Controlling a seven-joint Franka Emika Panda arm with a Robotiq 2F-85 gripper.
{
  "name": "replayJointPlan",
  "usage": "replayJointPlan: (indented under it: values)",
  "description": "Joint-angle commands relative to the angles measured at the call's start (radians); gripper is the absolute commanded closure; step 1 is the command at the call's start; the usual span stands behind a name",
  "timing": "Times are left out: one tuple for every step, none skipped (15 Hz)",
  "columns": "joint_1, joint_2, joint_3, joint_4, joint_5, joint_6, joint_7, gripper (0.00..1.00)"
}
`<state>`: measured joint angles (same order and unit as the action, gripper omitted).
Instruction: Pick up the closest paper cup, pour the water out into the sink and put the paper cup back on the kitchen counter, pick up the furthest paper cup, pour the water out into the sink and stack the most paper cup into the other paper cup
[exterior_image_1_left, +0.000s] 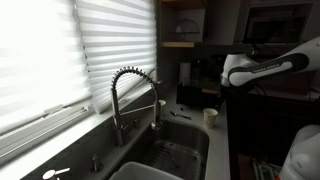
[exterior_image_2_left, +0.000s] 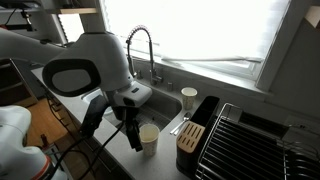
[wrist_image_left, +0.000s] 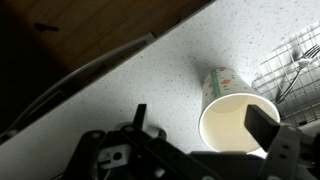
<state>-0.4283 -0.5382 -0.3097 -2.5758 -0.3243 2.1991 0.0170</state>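
Observation:
The cup's near rim is below, between my open fingers, so my gripper should go down, one fingertip into the cup's opening, and close on that rim.
A paper cup stands upright on the pale speckled kitchen counter, its mouth open to the wrist view. My gripper is open just above it. One finger is out to the cup's left over the counter and the other hangs over the far side of the rim. In both exterior views the gripper hangs next to this cup. A second paper cup stands across the sink near the window. The sink has a tall coiled-spring faucet.
A wire dish rack stands on the counter away from the near cup. A tan slotted wooden block in a black container sits between the rack and the sink. Window blinds run behind the faucet.

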Motion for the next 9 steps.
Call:
replayJointPlan:
  values:
    - [-0.005,0.046,-0.013,0.018,0.023,0.030,0.002,0.00]
    - [-0.005,0.053,-0.014,0.019,0.026,0.034,0.002,0.00]
    - [-0.006,0.060,-0.015,0.020,0.029,0.036,0.004,0.00]
    - [-0.006,0.064,-0.016,0.023,0.033,0.034,0.003,0.00]
    - [-0.006,0.071,-0.018,0.024,0.036,0.036,0.003,0.00]
    - [-0.006,0.077,-0.020,0.027,0.042,0.036,0.004,0.00]
    - [-0.004,0.084,-0.024,0.029,0.052,0.037,0.006,0.00]
    - [0.003,0.092,-0.032,0.036,0.081,0.024,0.002,0.00]
    - [-0.002,0.100,-0.032,0.035,0.085,0.038,0.012,0.00]
